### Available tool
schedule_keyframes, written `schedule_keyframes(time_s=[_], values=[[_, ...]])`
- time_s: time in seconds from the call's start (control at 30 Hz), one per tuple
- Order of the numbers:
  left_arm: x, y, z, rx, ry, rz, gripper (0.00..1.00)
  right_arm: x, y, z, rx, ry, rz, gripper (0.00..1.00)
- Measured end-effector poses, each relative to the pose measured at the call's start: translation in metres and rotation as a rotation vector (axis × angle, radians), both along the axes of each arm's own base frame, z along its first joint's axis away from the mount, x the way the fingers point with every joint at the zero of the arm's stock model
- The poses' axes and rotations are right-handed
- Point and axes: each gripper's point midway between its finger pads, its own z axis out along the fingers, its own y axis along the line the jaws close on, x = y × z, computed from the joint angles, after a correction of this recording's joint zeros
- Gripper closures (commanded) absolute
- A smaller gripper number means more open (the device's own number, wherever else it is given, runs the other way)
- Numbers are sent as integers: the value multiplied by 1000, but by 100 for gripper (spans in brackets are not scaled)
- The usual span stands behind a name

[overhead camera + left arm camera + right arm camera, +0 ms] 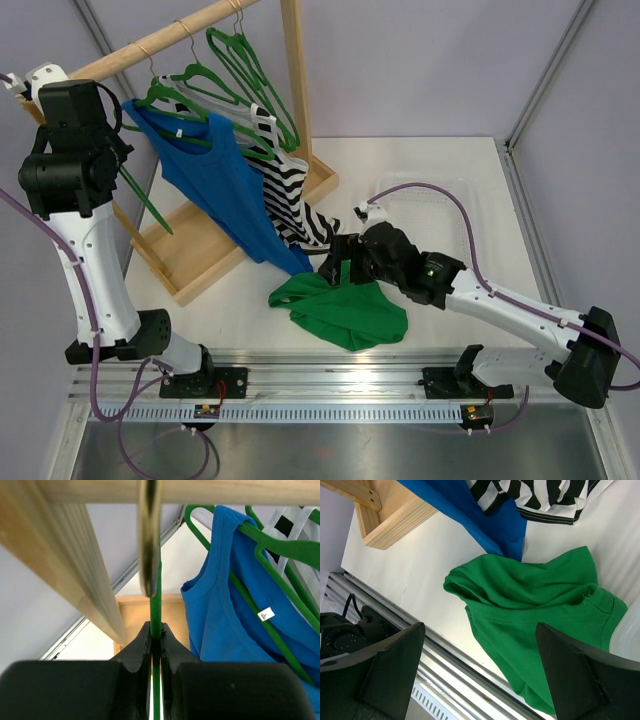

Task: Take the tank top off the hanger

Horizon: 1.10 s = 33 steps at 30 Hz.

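The wooden bar that carries the hanger's hook is just outward of the robot's left gripper, so that gripper will next ease the hanger's green bar slightly outward, open wide and release it there.
A green tank top (345, 310) lies crumpled on the white table, off any hanger; it fills the right wrist view (535, 605). My right gripper (335, 262) hovers just above its far edge, open and empty (480, 626). My left gripper (122, 158) is up at the wooden rail (150, 45), shut on the thin green bar of a bare hanger (156, 605) whose metal hook (149, 535) hangs on the rail. A blue tank top (225, 185) hangs on the neighbouring green hanger (280, 550), to the right of my left gripper (156, 630).
A black-and-white striped top (290, 195) hangs behind the blue one, its hem near the green top (545, 495). Two empty green hangers (245, 70) hang further along the rail. The rack's wooden base (200, 260) sits at left. A clear plastic bin (440, 205) stands behind the right arm.
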Motion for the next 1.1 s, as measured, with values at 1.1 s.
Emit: schedule_keyframes(time_s=[1.1], values=[[29,11,-17,-46,-38,-20,90,1,10,-18,-56,40,37,1]])
